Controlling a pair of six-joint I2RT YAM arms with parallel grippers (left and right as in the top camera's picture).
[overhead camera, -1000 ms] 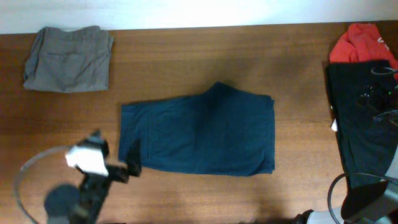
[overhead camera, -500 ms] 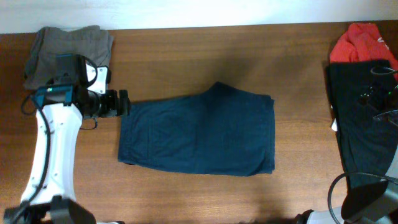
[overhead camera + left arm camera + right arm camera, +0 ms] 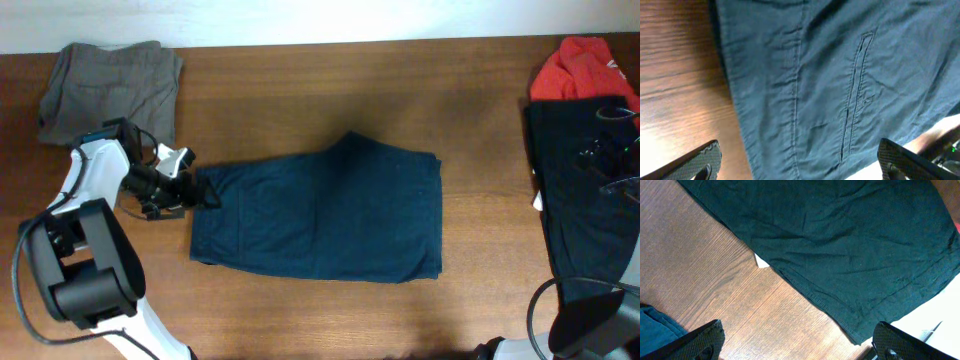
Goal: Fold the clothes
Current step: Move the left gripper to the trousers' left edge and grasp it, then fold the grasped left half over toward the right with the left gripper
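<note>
My left gripper will next go down with its open fingers around the navy piece's left edge [image 3: 204, 174] below and close, because that edge runs between them.
The dark navy trouser-like piece [image 3: 320, 215] lies flat in the middle of the table, folded into a rough rectangle. My left gripper [image 3: 205, 192] is open and empty at its left edge. In the left wrist view the fingers [image 3: 800, 170] straddle the navy fabric [image 3: 840, 75], which shows a pocket slit. My right gripper [image 3: 800, 345] is open and empty above the table, beside the edge of the black piece [image 3: 840, 245]. From overhead the black piece [image 3: 585, 215] lies at the far right, with the red top [image 3: 580, 65] behind it. Grey folded trousers [image 3: 110, 90] sit at the back left.
A small white tag [image 3: 761, 261] sticks out from the black piece's edge. The right arm's base [image 3: 590, 325] is at the front right corner. Bare wooden table [image 3: 300, 110] lies between the garments.
My left arm swung from the front left up to the navy piece's left edge, and the gripper now reaches over that edge. The navy piece and the right arm have not moved.
</note>
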